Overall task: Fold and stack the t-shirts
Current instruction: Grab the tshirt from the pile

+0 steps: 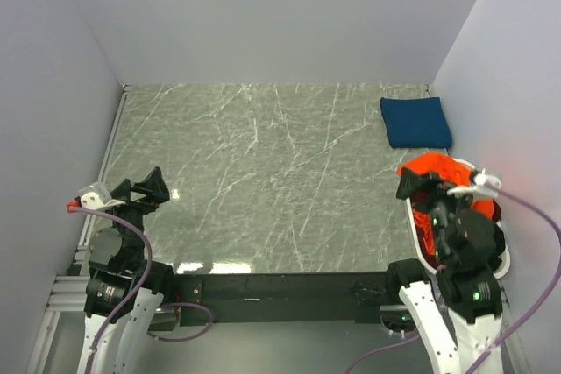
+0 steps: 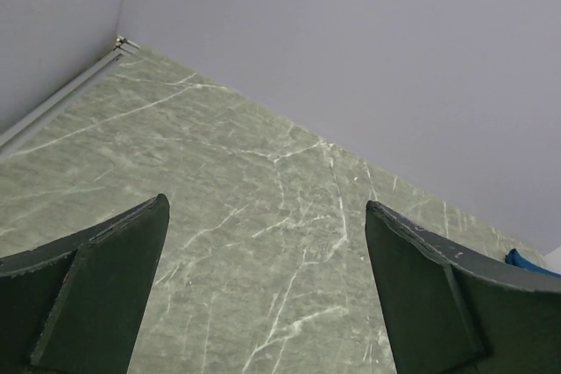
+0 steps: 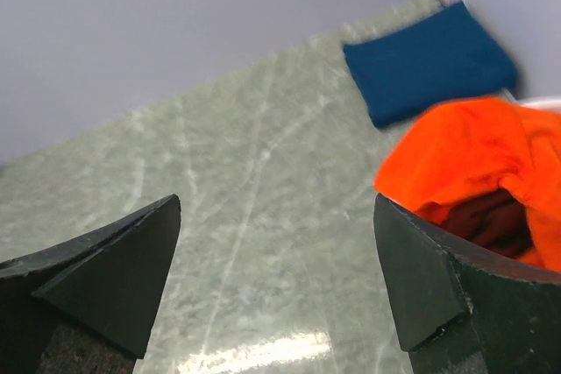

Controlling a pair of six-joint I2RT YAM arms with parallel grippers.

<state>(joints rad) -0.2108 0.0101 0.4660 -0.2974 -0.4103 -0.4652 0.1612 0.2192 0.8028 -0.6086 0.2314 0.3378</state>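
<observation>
My right gripper moves outward, tips downward and lowers onto the orange t-shirt's far fold (image 1: 433,164) (image 3: 460,142) by the basket's rim next, since that cloth lies uppermost over the maroon.
A folded navy blue t-shirt (image 1: 415,122) lies flat at the far right of the table, and also shows in the right wrist view (image 3: 428,60). A bright orange t-shirt (image 1: 436,166) is heaped in the white basket (image 1: 414,229) at the right edge, with dark maroon cloth (image 3: 491,221) under it. My right gripper (image 1: 419,183) is open and empty, raised at the basket's left rim beside the orange t-shirt (image 3: 473,159). My left gripper (image 1: 145,187) is open and empty above the table's near left. A black shirt shows at the basket's right side.
The green marble table (image 1: 263,172) is walled by pale panels at the back and on both sides. A metal rail (image 1: 110,142) runs along its left edge. The black mounting bar (image 1: 280,286) spans the near edge between the arm bases.
</observation>
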